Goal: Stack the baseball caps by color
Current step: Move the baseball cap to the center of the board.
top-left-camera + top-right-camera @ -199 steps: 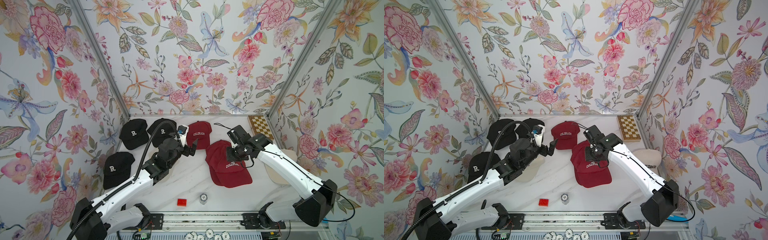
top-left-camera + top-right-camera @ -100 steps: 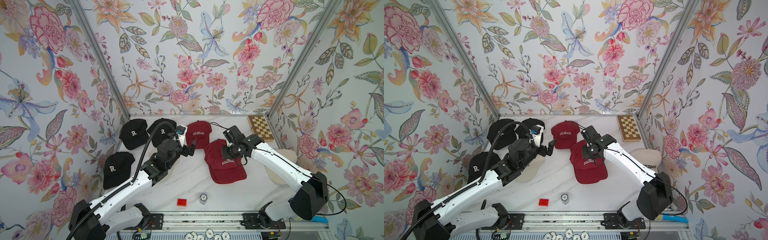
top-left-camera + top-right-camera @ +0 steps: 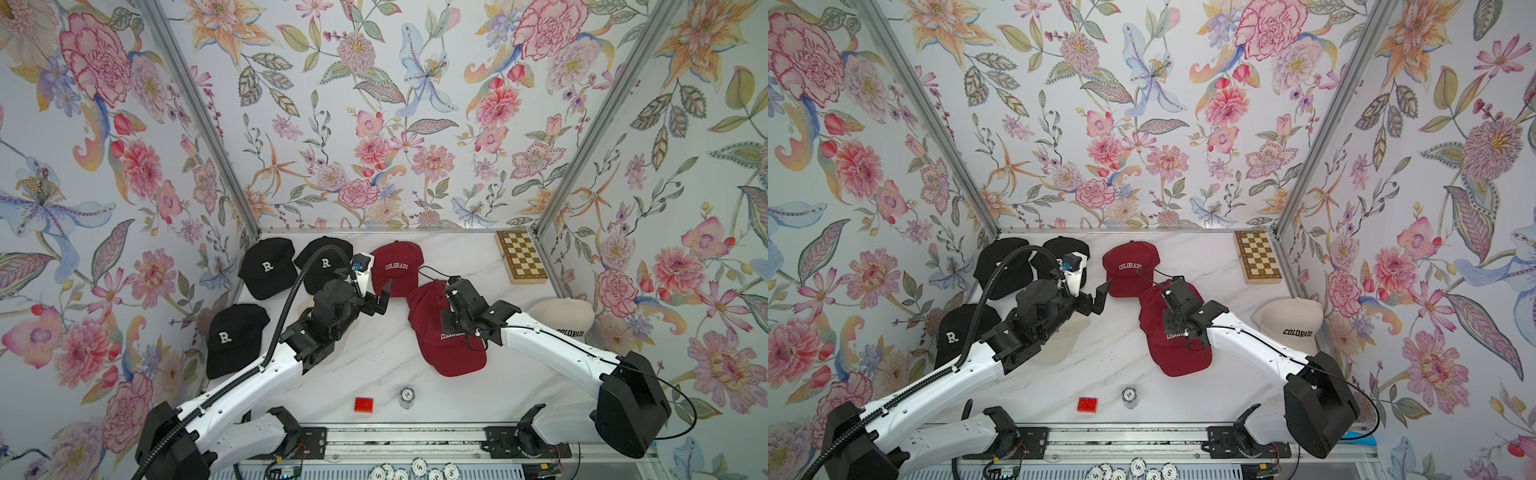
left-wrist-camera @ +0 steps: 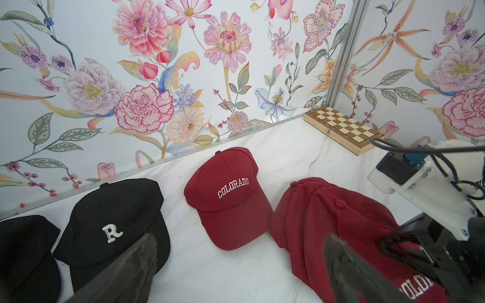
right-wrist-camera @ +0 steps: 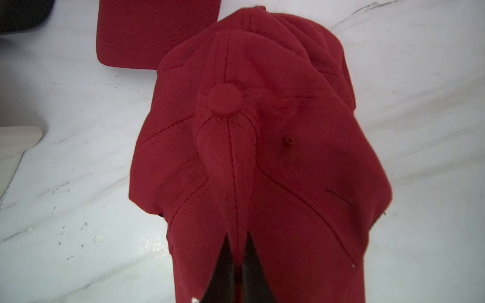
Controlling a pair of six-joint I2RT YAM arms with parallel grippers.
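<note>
The fold will be pulled outward by my right gripper onto the bare tabletop between the back red cap and the chessboard box, and my right gripper will let go of it there.
Three black "R" baseball caps (image 3: 266,268) (image 3: 324,264) (image 3: 226,336) lie at the left. One dark red "COLORADO" cap (image 3: 397,268) (image 4: 228,196) lies at the back middle. My right gripper (image 3: 453,320) (image 5: 237,237) is shut on a fold of crown fabric of a red cap (image 3: 451,345) (image 5: 262,157), which lies overlapping another red cap (image 4: 301,199). A cream cap (image 3: 561,318) sits at the right; another cream cap (image 3: 1059,349) shows under my left arm. My left gripper (image 3: 380,297) (image 4: 240,236) hangs open and empty near the back red cap's brim.
A wooden chessboard box (image 3: 521,257) lies in the back right corner. A red brick (image 3: 363,404) and a stack of poker chips (image 3: 407,397) sit near the front edge. More chips (image 3: 415,471) lie on the front rail. Floral walls enclose three sides.
My right gripper has carried the held red cap a little to the left, over the other red cap. The left arm has barely moved and stays open.
</note>
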